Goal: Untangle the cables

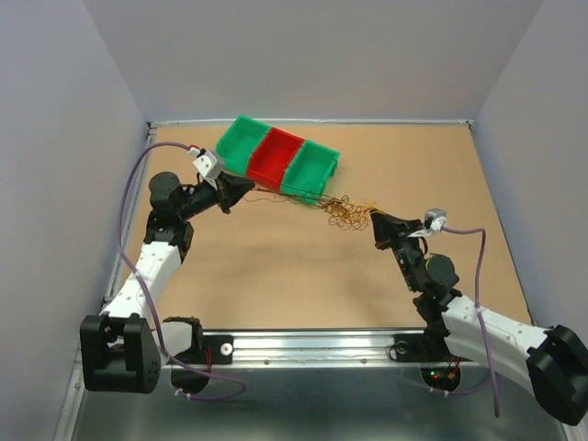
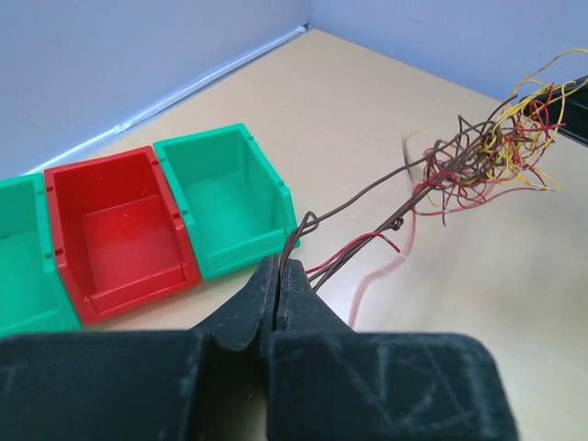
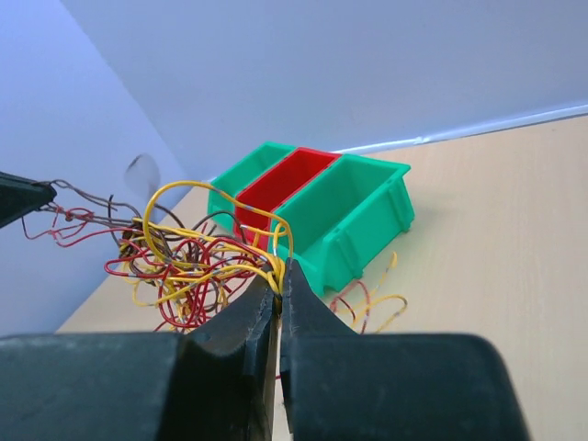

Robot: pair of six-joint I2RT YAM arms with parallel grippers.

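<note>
My right gripper needs to move down and to the right in the top view to release the yellow cable pieces onto the bare table, because the clump (image 2: 487,147) is hanging midair.
The cables (image 1: 344,213) are a wiry clump of thin brown, red and yellow strands hanging between my two grippers, in front of the bins. My left gripper (image 1: 250,188) is shut on a few brown strands; in the left wrist view they run from its closed jaws (image 2: 278,266) up to the clump (image 2: 487,147). My right gripper (image 1: 375,219) is shut on yellow strands at the clump's right side, which the right wrist view shows pinched at its tips (image 3: 280,271), with the tangle (image 3: 184,262) spreading left. Faint reflections of the red and yellow strands (image 3: 372,303) show on the table.
A row of three open bins (image 1: 276,158), green, red, green, stands at the back left just behind the cables. The table is a tan board with grey walls on three sides. A metal rail (image 1: 312,347) runs along the near edge between the arm bases.
</note>
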